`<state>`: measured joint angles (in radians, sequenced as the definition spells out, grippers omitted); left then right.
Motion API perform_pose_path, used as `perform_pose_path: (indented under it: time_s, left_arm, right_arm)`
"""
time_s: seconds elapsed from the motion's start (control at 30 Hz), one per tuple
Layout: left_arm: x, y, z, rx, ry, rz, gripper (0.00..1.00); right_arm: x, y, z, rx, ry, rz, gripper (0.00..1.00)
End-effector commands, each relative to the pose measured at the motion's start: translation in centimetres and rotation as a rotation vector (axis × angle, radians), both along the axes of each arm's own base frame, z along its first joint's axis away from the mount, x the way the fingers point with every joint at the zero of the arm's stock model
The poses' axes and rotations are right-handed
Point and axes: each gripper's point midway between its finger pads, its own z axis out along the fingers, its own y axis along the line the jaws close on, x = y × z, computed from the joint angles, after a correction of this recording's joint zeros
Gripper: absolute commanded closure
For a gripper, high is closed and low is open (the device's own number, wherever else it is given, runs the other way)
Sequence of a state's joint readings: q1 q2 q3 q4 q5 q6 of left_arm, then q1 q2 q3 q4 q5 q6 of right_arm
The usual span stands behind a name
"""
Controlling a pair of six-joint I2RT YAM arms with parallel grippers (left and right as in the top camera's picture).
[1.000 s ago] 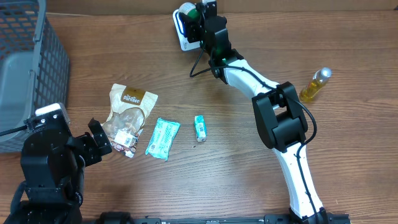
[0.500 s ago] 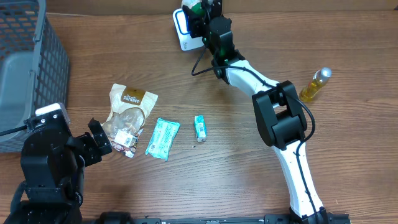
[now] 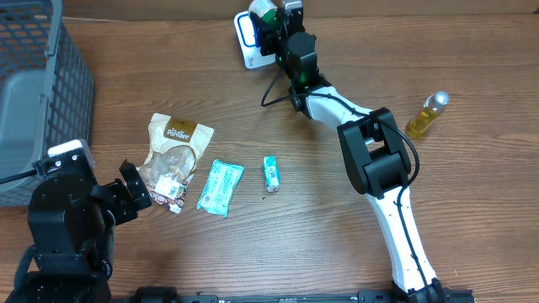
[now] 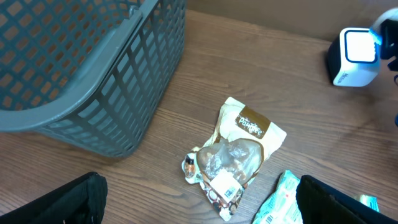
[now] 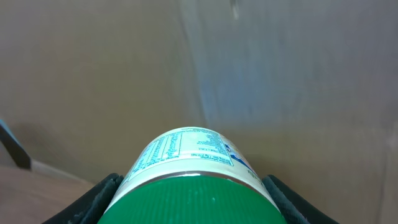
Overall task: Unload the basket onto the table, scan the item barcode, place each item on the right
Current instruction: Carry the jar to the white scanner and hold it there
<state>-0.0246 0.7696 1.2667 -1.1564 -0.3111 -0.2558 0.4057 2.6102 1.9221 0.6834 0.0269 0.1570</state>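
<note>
My right gripper swings down and back to the open table by the yellow bottle next, to the right in the overhead view, tilting down, and releases.
A white jar with a green lid (image 5: 186, 180) fills the bottom of the right wrist view. My right gripper (image 5: 189, 202) is shut on it, one pad on each side. From overhead the jar (image 3: 264, 10) hangs at the far edge of the table, just above and right of the white scanner (image 3: 246, 38) with its blue-lit window. The jar's printed label faces up in the wrist view; no barcode shows on it. My left gripper (image 3: 135, 194) rests open at the near left, nothing between its fingers. The scanner (image 4: 353, 55) also shows top right in the left wrist view.
A brown snack pouch (image 3: 174, 156), a teal packet (image 3: 221, 187) and a small teal tube (image 3: 270, 172) lie mid-table. A yellow bottle (image 3: 427, 114) lies at the right. A grey basket (image 3: 34, 93) fills the far left corner.
My right gripper has carried the jar a little farther back and to the right, above the scanner's top. The left arm has not moved.
</note>
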Motion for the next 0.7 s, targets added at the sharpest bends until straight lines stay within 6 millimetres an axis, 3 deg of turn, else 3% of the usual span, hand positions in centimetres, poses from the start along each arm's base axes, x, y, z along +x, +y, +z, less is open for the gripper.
perform_pose_path:
  time_s: [0.0, 0.13, 0.47, 0.67]
  left_arm:
    - [-0.2, 0.3, 0.3, 0.004, -0.01, 0.015, 0.0]
    - [-0.2, 0.3, 0.3, 0.004, -0.01, 0.015, 0.01]
    - [-0.2, 0.3, 0.3, 0.004, -0.01, 0.015, 0.0]
    - [-0.2, 0.3, 0.3, 0.004, -0.011, 0.015, 0.01]
  right_arm:
    - [-0.3, 0.5, 2.6, 0.035, -0.063, 0.044, 0.66]
    - [-0.2, 0.6, 2.1, 0.108, -0.01, 0.052, 0.65]
    - [-0.1, 0.7, -0.9, 0.069, 0.103, 0.047, 0.58]
    - [-0.1, 0.6, -1.5, 0.059, 0.129, 0.045, 0.59]
